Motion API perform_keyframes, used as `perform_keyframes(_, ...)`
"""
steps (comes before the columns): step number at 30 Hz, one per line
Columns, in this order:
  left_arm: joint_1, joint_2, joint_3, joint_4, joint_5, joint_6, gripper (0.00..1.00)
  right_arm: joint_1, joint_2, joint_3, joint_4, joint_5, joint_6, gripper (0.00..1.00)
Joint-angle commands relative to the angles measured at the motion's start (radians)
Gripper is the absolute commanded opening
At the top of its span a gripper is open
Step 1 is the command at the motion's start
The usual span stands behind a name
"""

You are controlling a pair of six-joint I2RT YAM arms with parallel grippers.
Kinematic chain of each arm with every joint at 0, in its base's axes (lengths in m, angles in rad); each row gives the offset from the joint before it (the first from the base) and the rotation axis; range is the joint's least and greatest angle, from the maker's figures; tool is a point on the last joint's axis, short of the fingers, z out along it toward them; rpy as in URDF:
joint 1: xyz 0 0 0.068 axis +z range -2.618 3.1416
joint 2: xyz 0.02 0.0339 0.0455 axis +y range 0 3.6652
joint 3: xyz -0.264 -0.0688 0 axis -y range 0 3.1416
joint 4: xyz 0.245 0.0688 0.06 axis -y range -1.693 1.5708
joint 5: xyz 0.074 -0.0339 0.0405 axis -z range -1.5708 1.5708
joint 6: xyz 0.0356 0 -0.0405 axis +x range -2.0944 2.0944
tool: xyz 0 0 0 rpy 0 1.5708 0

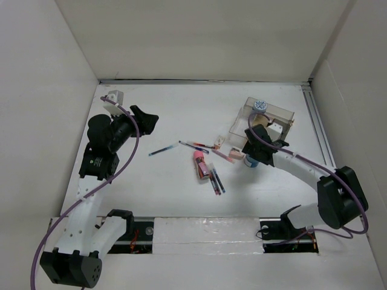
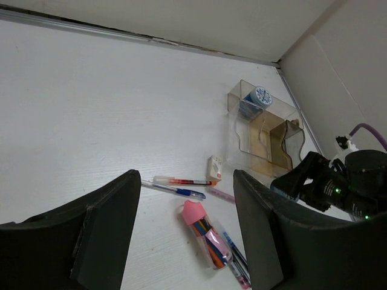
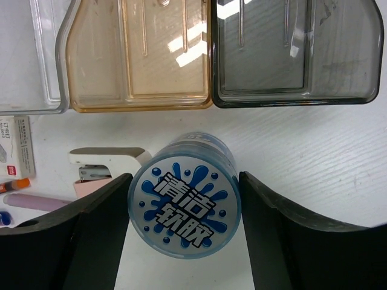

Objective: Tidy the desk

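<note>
My right gripper lifts the blue jar outward next, to the tray's far section outward of the gripper. It then lowers the jar beside the second jar and releases.
The white desk (image 1: 181, 115) has stationery scattered across its middle. My right gripper (image 1: 251, 151) reaches down over a blue jar (image 1: 251, 162) just in front of the clear tray (image 1: 269, 118). In the right wrist view the gripper (image 3: 185, 176) has both fingers pressed against the sides of the jar (image 3: 184, 202), which has a blue splash label on its lid. I cannot tell if the jar is lifted. My left gripper (image 1: 147, 119) is open and empty at the left. In its own view the left gripper (image 2: 187, 175) hangs above the desk.
A second blue-lidded jar (image 1: 260, 106) stands in the tray. A pink pencil case (image 1: 201, 164), loose pens (image 1: 163, 149) (image 1: 217, 181), a small box (image 1: 218, 143) and a pink-white stapler (image 3: 106, 163) lie mid-desk. A metal rail (image 1: 320, 130) runs along the right edge.
</note>
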Motion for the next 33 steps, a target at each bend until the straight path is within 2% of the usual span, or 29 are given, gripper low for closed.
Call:
perform_keyframes(1, 0.004, -0.024, 0.007, 0.039, 0.012, 0.000, 0.59, -0.002, -0.011, 0.037, 0.001, -0.016, -0.009, 0.52)
perform_keyframes(8, 0.004, -0.016, 0.009, 0.040, 0.018, -0.003, 0.59, 0.044, -0.261, 0.132, 0.003, -0.019, -0.082, 0.50)
perform_keyframes(11, 0.004, -0.024, 0.006, 0.042, 0.025, -0.005, 0.59, -0.002, -0.305, 0.175, 0.118, 0.012, -0.145, 0.51)
perform_keyframes(12, 0.004, -0.024, 0.007, 0.042, 0.029, -0.005, 0.59, -0.059, -0.298, 0.191, 0.162, 0.007, -0.153, 0.51)
perform_keyframes(16, 0.004, -0.025, -0.002, 0.042, 0.036, -0.011, 0.59, -0.208, -0.192, 0.254, 0.266, -0.097, -0.124, 0.51)
perform_keyframes(17, 0.004, -0.025, 0.000, 0.068, 0.039, -0.013, 0.59, -0.247, -0.128, 0.286, 0.332, -0.079, -0.113, 0.51)
perform_keyframes(21, 0.004, -0.033, -0.002, 0.063, 0.029, -0.008, 0.59, -0.304, -0.033, 0.362, 0.377, -0.054, -0.130, 0.51)
perform_keyframes(27, 0.004, -0.027, 0.003, 0.052, 0.013, -0.002, 0.59, -0.378, 0.162, 0.563, 0.290, -0.044, -0.185, 0.52)
perform_keyframes(33, 0.004, -0.008, 0.003, 0.054, 0.018, -0.003, 0.59, -0.429, 0.242, 0.547, 0.277, -0.042, -0.193, 0.53)
